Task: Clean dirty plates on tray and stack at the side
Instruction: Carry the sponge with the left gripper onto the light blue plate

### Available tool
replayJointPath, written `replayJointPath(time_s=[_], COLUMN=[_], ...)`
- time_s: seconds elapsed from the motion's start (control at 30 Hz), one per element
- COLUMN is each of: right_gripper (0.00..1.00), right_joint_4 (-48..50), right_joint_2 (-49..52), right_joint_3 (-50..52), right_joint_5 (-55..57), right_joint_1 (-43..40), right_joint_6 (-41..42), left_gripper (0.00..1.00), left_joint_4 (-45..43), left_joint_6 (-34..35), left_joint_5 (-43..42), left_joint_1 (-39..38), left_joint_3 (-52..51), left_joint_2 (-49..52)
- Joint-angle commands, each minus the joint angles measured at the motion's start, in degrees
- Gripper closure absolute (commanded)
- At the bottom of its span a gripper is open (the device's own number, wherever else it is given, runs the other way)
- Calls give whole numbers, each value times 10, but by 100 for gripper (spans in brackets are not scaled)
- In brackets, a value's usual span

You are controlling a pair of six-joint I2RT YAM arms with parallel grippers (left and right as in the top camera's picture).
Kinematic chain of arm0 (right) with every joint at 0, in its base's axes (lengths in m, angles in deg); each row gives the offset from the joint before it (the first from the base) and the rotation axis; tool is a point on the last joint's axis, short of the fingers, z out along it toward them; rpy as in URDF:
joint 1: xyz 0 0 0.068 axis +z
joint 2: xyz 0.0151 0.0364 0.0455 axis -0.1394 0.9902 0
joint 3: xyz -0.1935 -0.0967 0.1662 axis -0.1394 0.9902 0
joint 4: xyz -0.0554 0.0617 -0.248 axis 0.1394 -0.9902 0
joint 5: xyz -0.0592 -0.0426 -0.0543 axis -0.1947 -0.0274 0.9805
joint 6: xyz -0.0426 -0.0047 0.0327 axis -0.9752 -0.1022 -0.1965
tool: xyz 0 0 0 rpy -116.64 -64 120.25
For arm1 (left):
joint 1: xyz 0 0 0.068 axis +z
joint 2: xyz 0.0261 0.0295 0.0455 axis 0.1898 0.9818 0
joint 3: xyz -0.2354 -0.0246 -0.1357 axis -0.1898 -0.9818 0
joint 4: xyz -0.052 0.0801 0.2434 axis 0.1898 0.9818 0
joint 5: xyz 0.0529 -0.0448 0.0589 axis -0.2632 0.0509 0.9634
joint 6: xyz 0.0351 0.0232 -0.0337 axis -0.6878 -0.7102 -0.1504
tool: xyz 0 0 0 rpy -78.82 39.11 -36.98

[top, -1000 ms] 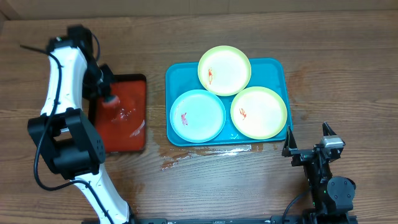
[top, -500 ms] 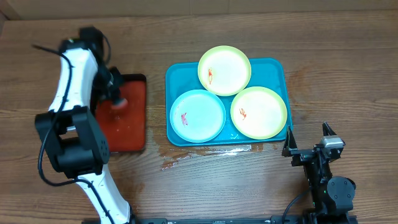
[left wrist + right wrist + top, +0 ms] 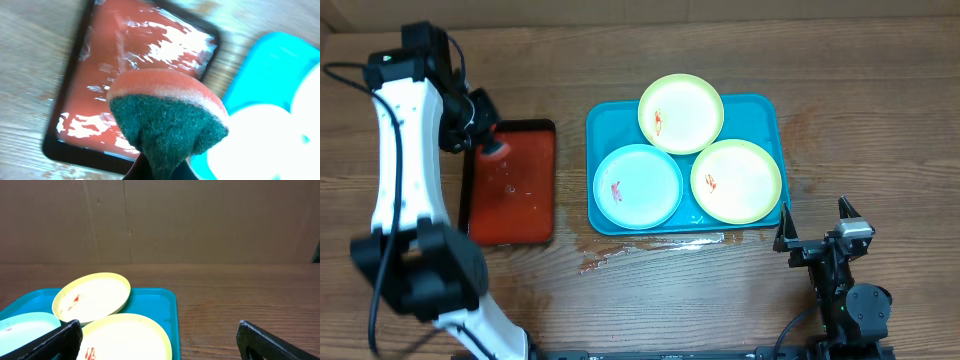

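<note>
I will next move my left gripper across from the red tray. Then I will bring the orange sponge down onto the smear of the light blue plate (image 3: 616, 191).
Three plates lie on the turquoise tray (image 3: 765, 115): a yellow-green one (image 3: 681, 113) at the back, a second yellow-green one (image 3: 736, 181) at the front right, and a light blue one (image 3: 638, 186) at the front left. Each has a small red-orange smear. My left gripper (image 3: 492, 148) is shut on an orange sponge with a green scouring face (image 3: 167, 117), held above the back of the red tray (image 3: 510, 185). My right gripper (image 3: 817, 230) is open and empty, low at the front right, just right of the turquoise tray's front corner (image 3: 167, 302).
The red tray with its black rim (image 3: 65, 150) is covered in wet, shiny film. A wet streak (image 3: 640, 248) lies on the wooden table in front of the turquoise tray. A cardboard wall (image 3: 160, 220) stands behind the table.
My left gripper has lifted the sponge off the red tray's surface and drawn it back and to the left. The right arm and the plates have not moved.
</note>
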Motion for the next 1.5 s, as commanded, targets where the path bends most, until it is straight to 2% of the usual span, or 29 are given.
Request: replayJointPath(time_s=[0.0,0.07,0.17,0.27,0.33,0.4,0.5,0.67,0.83,0.87,0.97,1.0,1.1,1.17,1.27,1.47], right_gripper=[0,0,0,0,0,0,0,0,0,0,0,0,0,0,0,0], right_joint_4=[3,3,3,3,3,3,3,3,3,3,3,3,3,3,3,3], right_joint_2=[-5,-5,-5,-5,-5,-5,-5,-5,-5,-5,-5,-5,-5,-5,-5,-5], right_joint_3=[6,6,6,6,6,6,6,6,6,6,6,6,6,6,6,6], right_joint_5=[-3,-3,-3,-3,-3,-3,-3,-3,-3,-3,-3,-3,-3,-3,-3,-3], right_joint_1=[0,0,0,0,0,0,0,0,0,0,0,0,0,0,0,0], right_joint_6=[-2,-2,-2,-2,-2,-2,-2,-2,-2,-2,-2,-2,-2,-2,-2,-2], left_gripper=[96,96,96,96,96,96,96,96,96,94,74,73,71,70,72,74], left_joint_4=[17,10,-57,-181,-264,-321,-397,-470,-512,-517,-524,-526,-515,-474,-400,-306], left_joint_6=[-42,-56,-84,-92,-87,-62,14,100,118,117,112,101,74,54,50,50], left_joint_5=[-66,-65,-63,-61,-30,2,56,70,70,70,71,70,67,56,57,87], left_joint_1=[-70,-115,-182,-248,-286,-310,-340,-357,-357,-357,-357,-357,-354,-354,-351,-323], left_joint_3=[-7,-33,-98,-191,-248,-288,-339,-395,-435,-440,-442,-440,-419,-372,-287,-199], left_joint_2=[-30,-29,-28,-28,-28,-28,-28,-28,-22,-21,-19,-21,-24,-27,-28,-28])
